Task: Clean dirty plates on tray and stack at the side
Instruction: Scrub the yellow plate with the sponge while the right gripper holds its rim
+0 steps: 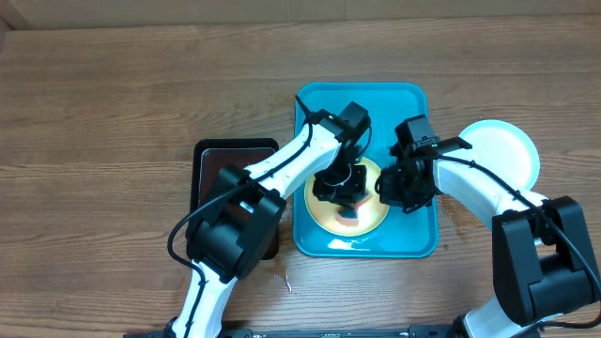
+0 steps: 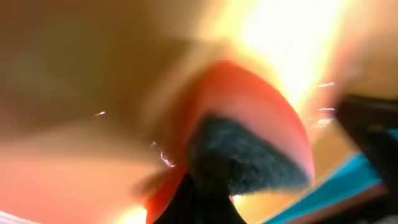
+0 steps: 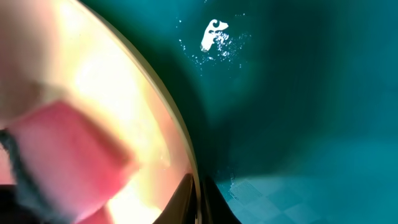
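The black tray point(image 1: 223, 167) holds the dark liquid. My left gripper lifts off the plate next, crosses over to that tray and lowers to release the sponge there.
A pale yellow-green plate point(image 1: 373, 214) lies on the turquoise tray point(image 1: 394, 103), near its front. My left gripper point(image 1: 343, 184) is down on the plate, shut on a red-orange sponge point(image 2: 249, 118) with a dark scrub face, pressed to the plate point(image 2: 93, 68). My right gripper point(image 1: 399, 185) is shut on the plate's right rim; its fingers point(image 3: 200, 202) pinch the edge, with the plate point(image 3: 124, 87) on the left and the tray floor point(image 3: 298, 93) on the right. A pale blue-white plate point(image 1: 502, 150) lies on the table right of the tray. No third plate shows.
A black tray point(image 1: 235, 152) of dark liquid stands left of the turquoise tray, partly under my left arm. Water glints on the tray floor point(image 3: 214, 34). A few drops lie on the wooden table point(image 1: 282, 278) in front of the black tray.
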Controlling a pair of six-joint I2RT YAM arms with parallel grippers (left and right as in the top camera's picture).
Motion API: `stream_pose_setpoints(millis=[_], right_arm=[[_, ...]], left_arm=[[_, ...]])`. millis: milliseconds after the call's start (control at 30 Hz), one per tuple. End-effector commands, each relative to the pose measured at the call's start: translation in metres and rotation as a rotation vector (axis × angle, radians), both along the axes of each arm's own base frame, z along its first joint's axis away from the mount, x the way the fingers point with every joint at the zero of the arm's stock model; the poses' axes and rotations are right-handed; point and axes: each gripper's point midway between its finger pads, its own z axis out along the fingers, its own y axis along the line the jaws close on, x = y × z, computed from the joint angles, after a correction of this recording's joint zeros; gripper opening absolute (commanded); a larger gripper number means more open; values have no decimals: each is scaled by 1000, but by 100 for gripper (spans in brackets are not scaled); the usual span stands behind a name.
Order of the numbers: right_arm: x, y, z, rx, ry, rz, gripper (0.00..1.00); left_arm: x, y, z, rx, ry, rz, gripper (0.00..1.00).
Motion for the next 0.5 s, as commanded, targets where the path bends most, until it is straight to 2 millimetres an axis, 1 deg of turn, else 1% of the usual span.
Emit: stream_pose_setpoints(millis=[0,133,300,400,467], right_arm=[[-2,-10,-7,-52,8,-4,4],[-2,-10,-7,-51,8,-4,4],[-2,-10,-7,-52,8,-1,4],[-2,-9,-7,-52,8,-1,4],[-2,-10,-7,-52,8,-1,4]], left_arm=[[13,38,-17,196,-67,2,4],[24,59,-14,310,-133,-8,4],[44,97,-8,530,-259,-19,4],[53,110,-4,599,-309,-20,4],[57,112,-2,611,-323,-7,4]])
